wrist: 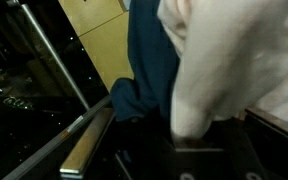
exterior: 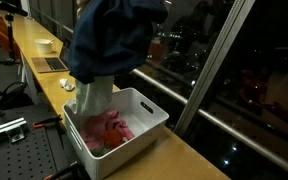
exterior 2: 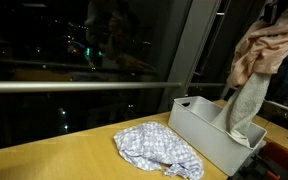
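Only the white cloth's end reaches the bin [exterior: 136,146]. My gripper should next carry the bundle down and farther over the bin's middle before it lets go.
My gripper [wrist: 194,140] is mostly buried in clothes and appears shut on a white cloth [wrist: 224,70]. It holds the cloth up over a white plastic bin [exterior: 136,146]. In both exterior views the white cloth [exterior: 92,98] [exterior 2: 244,105] hangs with its lower end inside the bin [exterior 2: 199,135]. A dark blue garment [exterior: 109,40] [wrist: 149,60] hangs bunched around the gripper and hides it in an exterior view. A tan cloth [exterior 2: 266,50] is bunched at the top of the bundle. Red and pink clothes [exterior: 109,130] lie in the bin.
A grey-and-white patterned cloth [exterior 2: 159,148] lies on the wooden counter [exterior 2: 64,160] beside the bin. A laptop [exterior: 52,64] and a bowl [exterior: 45,45] sit farther along the counter. Dark windows with metal frames [exterior: 219,60] run along the counter's edge.
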